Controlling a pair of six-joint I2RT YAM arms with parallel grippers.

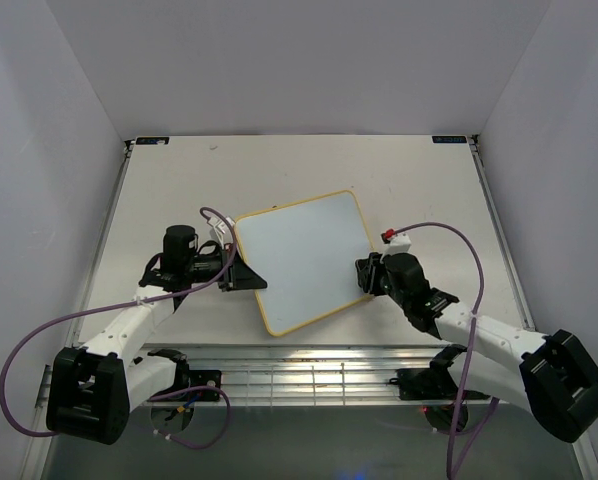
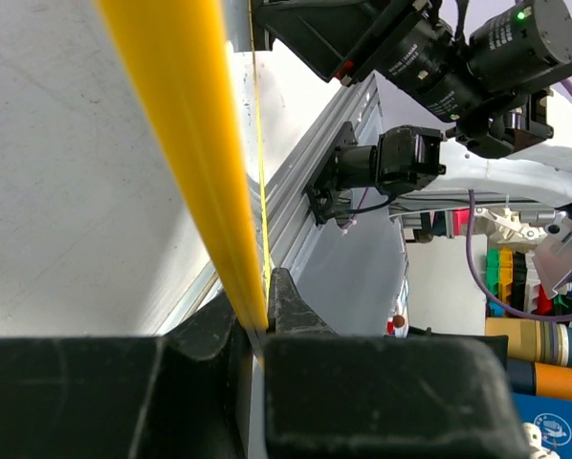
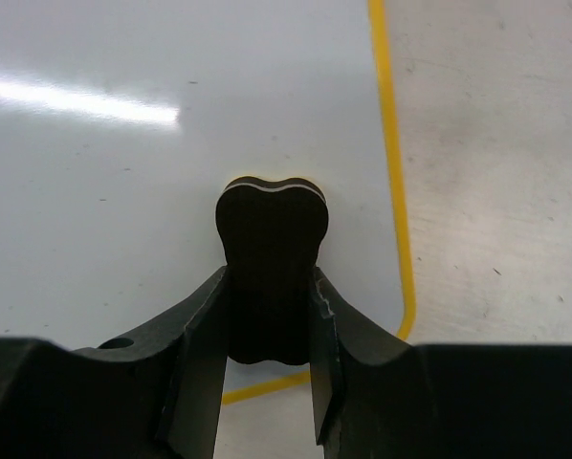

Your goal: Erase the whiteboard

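Observation:
My right gripper should next move off the whiteboard (image 1: 304, 258) and down to release the eraser, because bare tabletop lies below my gripper and to its right in the top view.
The whiteboard (image 1: 304, 258) lies tilted in the middle of the table, glossy white with a thin yellow frame, and its face looks blank. My left gripper (image 1: 247, 274) is shut on the board's left edge; the left wrist view shows the yellow frame (image 2: 195, 143) pinched between the jaws. My right gripper (image 1: 364, 277) is at the board's right corner and is shut on a small black eraser block (image 3: 270, 258), which rests over the white surface (image 3: 123, 191) near the yellow rounded corner (image 3: 401, 287).
A metal rail (image 1: 309, 375) runs along the near edge of the table between the arm bases. Purple cables (image 1: 449, 235) loop beside both arms. White walls enclose the table on the left, back and right.

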